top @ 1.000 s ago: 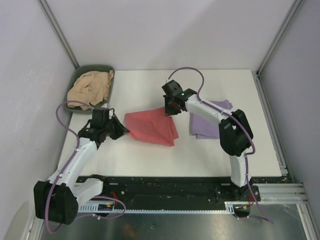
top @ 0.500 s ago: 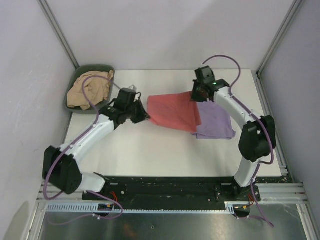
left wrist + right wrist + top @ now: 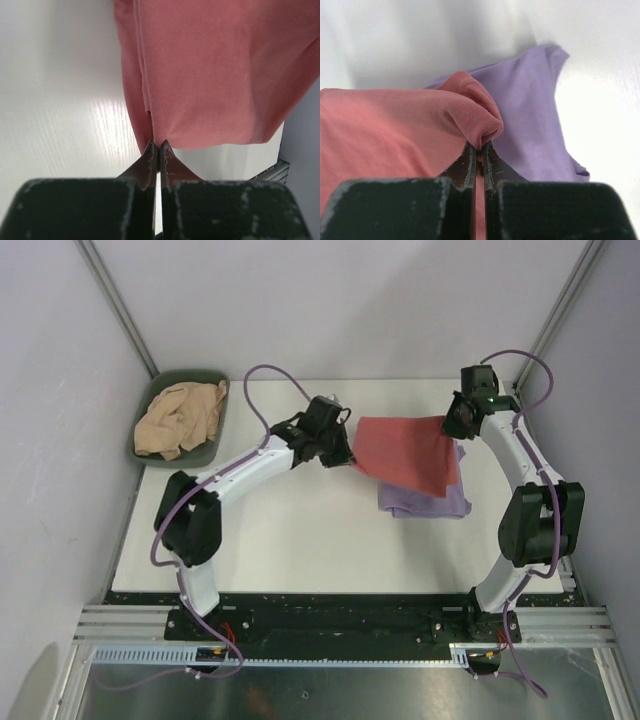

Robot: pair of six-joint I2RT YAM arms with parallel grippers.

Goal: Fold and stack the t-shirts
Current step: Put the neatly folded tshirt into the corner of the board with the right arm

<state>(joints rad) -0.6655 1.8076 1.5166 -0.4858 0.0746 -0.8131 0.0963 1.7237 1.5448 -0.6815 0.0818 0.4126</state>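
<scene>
The red t-shirt's fold stops short of the lavender t-shirt's exposed far corner (image 3: 460, 451) (image 3: 555, 55), so my right gripper should next move down and to the right in the top view toward that corner.
The folded salmon-red t-shirt (image 3: 408, 453) hangs stretched between both grippers above the folded lavender t-shirt (image 3: 440, 500), which lies flat at the table's right and is partly covered by it. My left gripper (image 3: 352, 454) is shut on the red shirt's left corner (image 3: 200, 75). My right gripper (image 3: 450, 424) is shut on its right corner, a bunched fold (image 3: 475, 125), with lavender cloth (image 3: 530, 120) just below. A crumpled tan-beige t-shirt (image 3: 180, 418) fills the bin at the back left.
A dark green oval bin (image 3: 213, 377) sits at the back left corner. Metal frame posts and pale walls close in the white table (image 3: 300, 540) on three sides. The arm bases stand on a black rail at the near edge.
Both arms have carried the red t-shirt from the table's middle to the right, and it is now over the lavender t-shirt. Both grips stayed shut throughout.
</scene>
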